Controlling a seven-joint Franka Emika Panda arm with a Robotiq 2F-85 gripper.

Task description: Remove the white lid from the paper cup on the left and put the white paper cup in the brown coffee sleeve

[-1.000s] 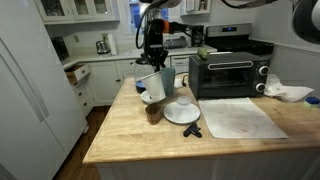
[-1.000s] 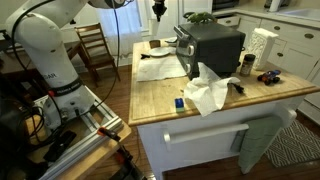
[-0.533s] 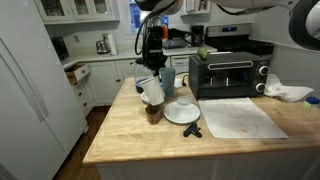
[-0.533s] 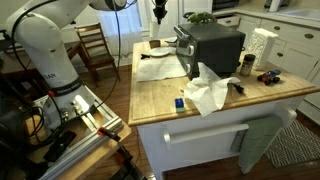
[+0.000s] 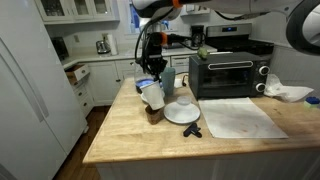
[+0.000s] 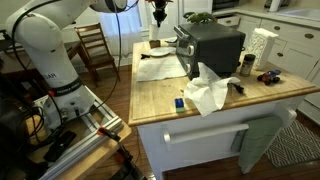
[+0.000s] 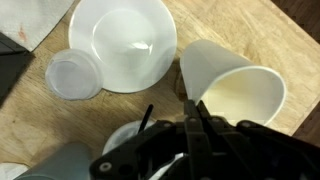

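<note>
The cup still hangs tilted above. Its near rim comes down with my gripper toward the brown coffee sleeve [image 5: 153, 113] below it next, for release there.
My gripper [image 5: 150, 80] is shut on the rim of the white paper cup [image 5: 153, 94] and holds it tilted just above the brown coffee sleeve [image 5: 153, 113] on the wooden counter. In the wrist view the fingers [image 7: 193, 120] pinch the wall of the open, empty cup [image 7: 232, 92]. The white lid [image 7: 75, 75] lies flat on the wood beside a wide white plate [image 7: 122, 45], off the cup. The sleeve is mostly hidden in the wrist view. In an exterior view the gripper [image 6: 155, 18] hangs over the far end of the counter.
A pale green tumbler [image 5: 168, 78] stands behind the cup. The white plate [image 5: 182, 113] is right of the sleeve, with a black object [image 5: 192, 130] in front of it. A black toaster oven [image 5: 228, 75] and a white cloth [image 5: 242, 118] lie further right.
My gripper has come down and slightly sideways with the cup, bringing it closer to the brown sleeve. Nothing else has moved.
</note>
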